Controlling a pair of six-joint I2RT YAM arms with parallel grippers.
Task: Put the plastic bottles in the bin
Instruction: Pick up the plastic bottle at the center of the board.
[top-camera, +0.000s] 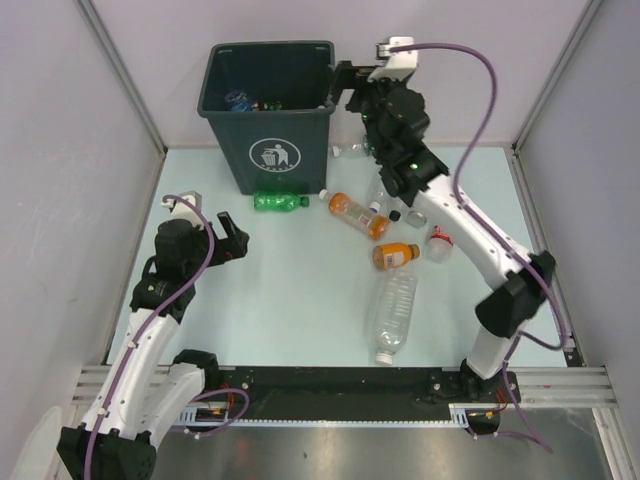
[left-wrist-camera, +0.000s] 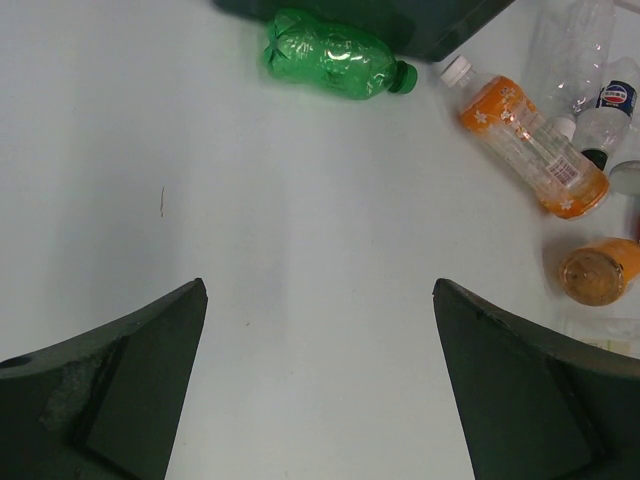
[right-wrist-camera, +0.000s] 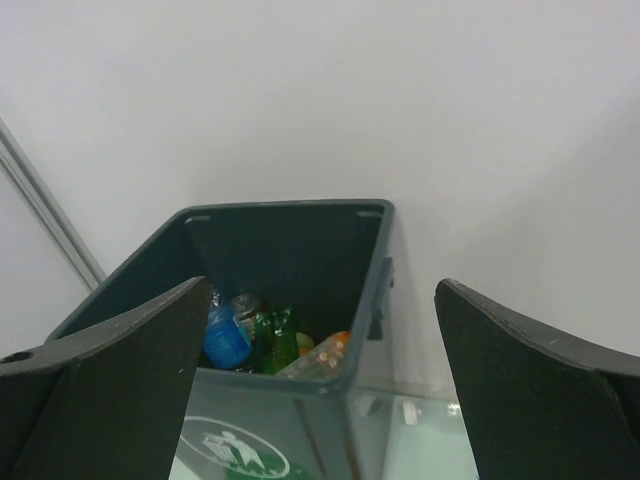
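Observation:
The red-labelled bottle (top-camera: 439, 246) is below my right gripper, to the right in the top view, so the gripper will next move back, down and right onto it.
The dark green-grey bin (top-camera: 268, 150) stands at the back left and holds several bottles (top-camera: 250, 100). On the table lie a green bottle (top-camera: 278, 202), two orange-wrapped bottles (top-camera: 358, 215) (top-camera: 396, 256), a large clear bottle (top-camera: 391, 315) and small clear ones (top-camera: 440, 245). My right gripper (top-camera: 342, 85) is open and empty, up beside the bin's right rim. The right wrist view looks into the bin (right-wrist-camera: 290, 207) at blue-labelled (right-wrist-camera: 225, 335), green (right-wrist-camera: 275, 340) and orange (right-wrist-camera: 325, 355) bottles. My left gripper (top-camera: 232, 238) is open and empty over bare table, short of the green bottle (left-wrist-camera: 335, 58).
White walls with metal corner posts close in the table on three sides. The bin's base (left-wrist-camera: 430, 25) sits just behind the green bottle. An orange bottle (left-wrist-camera: 530, 150), a blue-labelled clear one (left-wrist-camera: 612, 110) and an end-on orange one (left-wrist-camera: 600, 272) lie to the right.

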